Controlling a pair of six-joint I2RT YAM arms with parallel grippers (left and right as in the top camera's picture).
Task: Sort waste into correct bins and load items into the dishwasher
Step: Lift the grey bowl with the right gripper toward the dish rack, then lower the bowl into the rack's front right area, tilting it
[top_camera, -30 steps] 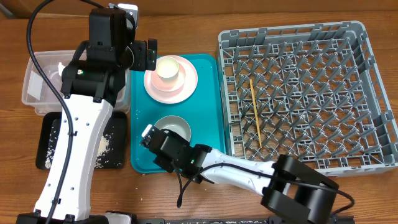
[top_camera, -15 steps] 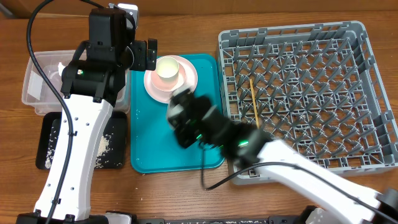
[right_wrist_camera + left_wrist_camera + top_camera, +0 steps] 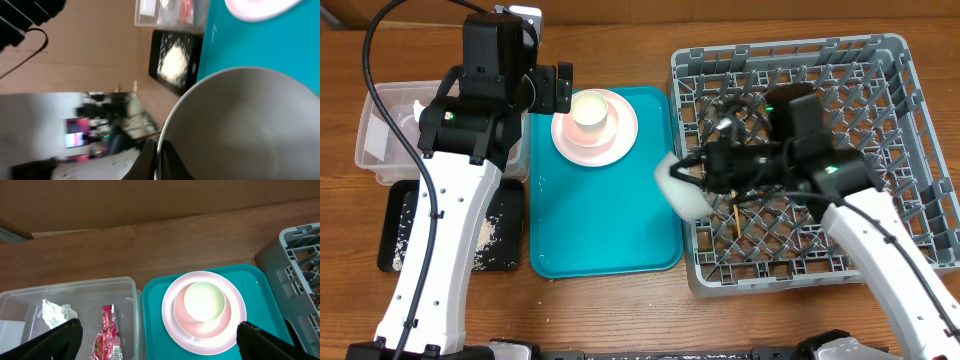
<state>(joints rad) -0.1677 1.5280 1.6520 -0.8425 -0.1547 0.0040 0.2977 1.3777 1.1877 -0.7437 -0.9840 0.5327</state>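
My right gripper needs to move the white bowl past the rack's edge by the teal tray, back and down into the rack's near corner [image 3: 731, 251].
My right gripper [image 3: 705, 180] is shut on the rim of the white bowl [image 3: 682, 188] and holds it tilted above the left edge of the grey dish rack [image 3: 910, 150]; the bowl fills the right wrist view [image 3: 245, 130]. One wooden chopstick [image 3: 729, 165] lies in the rack. My left gripper [image 3: 155, 340] is open and empty, high above the pale pink plate [image 3: 172, 315] with a small white cup [image 3: 203, 301] on it. The clear tub [image 3: 30, 300] holds the tissue wad [image 3: 56, 314] and the red wrapper [image 3: 106, 339]. The black tray [image 3: 395, 235] holds rice [image 3: 488, 232].
The teal serving tray [image 3: 600, 230] lies between the bins and the rack, with the plate [image 3: 610, 145] at its far end. The left arm stretches over the black tray and tub. Wooden table [image 3: 620, 300] lies all round.
My right gripper has lifted the white bowl off the near part of the teal tray and swung it right to the rack's left edge. The left arm has not moved.
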